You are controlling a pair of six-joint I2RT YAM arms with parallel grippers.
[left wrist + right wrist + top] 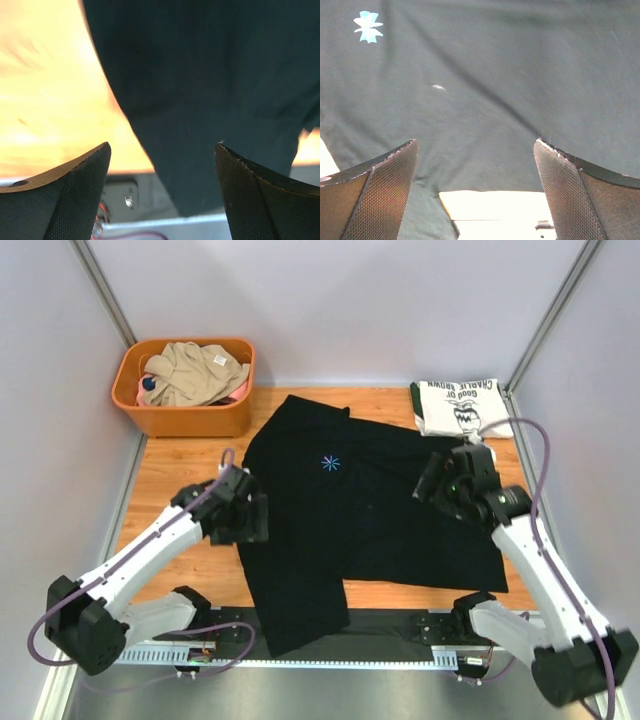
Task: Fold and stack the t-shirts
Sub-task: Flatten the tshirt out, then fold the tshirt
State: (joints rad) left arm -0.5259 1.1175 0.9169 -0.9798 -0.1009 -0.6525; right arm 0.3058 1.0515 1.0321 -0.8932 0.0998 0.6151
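Observation:
My left gripper needs to move back and down to close on the overhanging part's side edge (267,612) (169,181), because this piece of the black shirt sticks out past the front of the table.
The large black t-shirt (350,510) lies spread across the wooden table, its light-blue starburst mark (330,462) facing up; one part hangs over the front edge. It fills the left wrist view (210,85) and the right wrist view (495,90), where the mark (368,26) shows too. The white t-shirt with green trim and "Charlie Brown" print (460,406) lies folded at the back right. My left gripper (250,512) is open and empty at the black shirt's left edge. My right gripper (447,490) is open and empty above the shirt's right side.
An orange basket (185,418) holding beige and pink clothes stands at the back left. Grey walls enclose the table (180,465) on three sides. A metal rail with cables (300,655) runs along the front edge between the arm bases.

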